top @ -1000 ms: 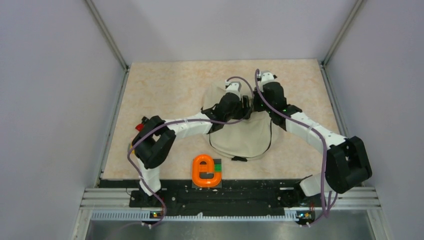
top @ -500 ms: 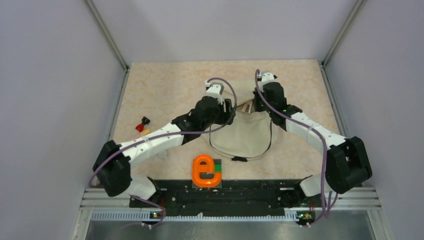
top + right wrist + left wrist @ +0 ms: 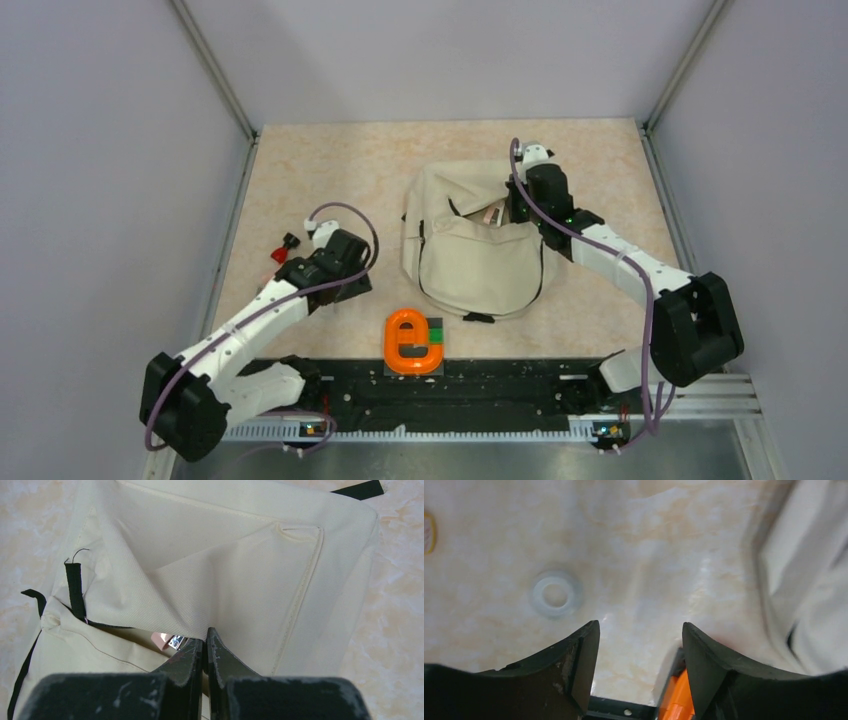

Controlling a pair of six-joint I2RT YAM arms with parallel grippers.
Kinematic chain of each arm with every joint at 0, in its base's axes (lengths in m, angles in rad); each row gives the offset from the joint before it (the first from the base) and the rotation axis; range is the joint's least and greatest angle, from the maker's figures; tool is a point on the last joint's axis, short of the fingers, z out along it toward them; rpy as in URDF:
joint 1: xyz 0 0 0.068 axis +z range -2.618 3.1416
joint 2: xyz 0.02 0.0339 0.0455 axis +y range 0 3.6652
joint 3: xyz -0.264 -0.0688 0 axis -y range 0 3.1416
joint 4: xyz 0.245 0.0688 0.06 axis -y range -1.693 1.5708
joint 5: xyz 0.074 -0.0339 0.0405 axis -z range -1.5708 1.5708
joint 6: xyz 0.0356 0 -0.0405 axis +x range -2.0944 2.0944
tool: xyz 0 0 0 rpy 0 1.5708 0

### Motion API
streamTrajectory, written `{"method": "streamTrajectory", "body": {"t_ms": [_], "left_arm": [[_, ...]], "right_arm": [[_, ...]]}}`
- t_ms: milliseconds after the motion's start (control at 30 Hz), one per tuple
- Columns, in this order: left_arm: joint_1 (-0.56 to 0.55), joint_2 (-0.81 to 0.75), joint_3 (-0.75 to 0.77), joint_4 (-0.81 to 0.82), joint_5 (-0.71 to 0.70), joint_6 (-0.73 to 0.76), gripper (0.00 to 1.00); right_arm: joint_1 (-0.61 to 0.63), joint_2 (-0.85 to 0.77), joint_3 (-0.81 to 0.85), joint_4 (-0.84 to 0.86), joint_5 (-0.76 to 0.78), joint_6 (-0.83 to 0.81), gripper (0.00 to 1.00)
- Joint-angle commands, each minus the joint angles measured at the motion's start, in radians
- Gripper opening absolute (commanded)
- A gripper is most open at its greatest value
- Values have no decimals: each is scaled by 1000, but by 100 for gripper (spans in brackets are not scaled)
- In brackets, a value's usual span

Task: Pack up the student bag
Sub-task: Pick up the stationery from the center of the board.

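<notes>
The white ring lies flat outside my left gripper's open fingers, so they should go over it next, then lower and close on the ring's rim nearest the bag (image 3: 478,256).
The student bag (image 3: 478,256) is a beige backpack with black trim, lying flat in the middle of the table. My right gripper (image 3: 514,207) is shut on the fabric edge of the bag's opening (image 3: 200,600) and holds it up; the right wrist view shows the jaws (image 3: 205,634) pinched on the cloth. A pinkish item with a silver part (image 3: 167,640) shows inside the opening. My left gripper (image 3: 349,284) is open and empty over bare table to the left of the bag (image 3: 804,580); nothing lies between its fingers in the left wrist view (image 3: 640,628).
An orange e-shaped object (image 3: 412,342) sits on a grey and green block at the near edge, also seen in the left wrist view (image 3: 679,700). A small red and black piece (image 3: 287,246) lies at the left. A white ring (image 3: 555,592) lies on the table.
My left arm has pulled away from the bag's opening and swung left and nearer, over bare table. The right gripper has kept its hold on the bag's edge.
</notes>
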Motion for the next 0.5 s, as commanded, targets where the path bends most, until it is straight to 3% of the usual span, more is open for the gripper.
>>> {"method": "streamTrajectory", "body": {"t_ms": [0,167,467], "left_arm": [[65,-118,-81,-113,-59,-108,65],[131,-106,-161,-97,-51,-119,62],[161,20,-163,-5,-89,-90,56]], "right_arm": [[-5,-1,13,51,-25,17,0],[-5,4,11,59,-37,24,0],[-5,4,6,58,-48,29,0]]}}
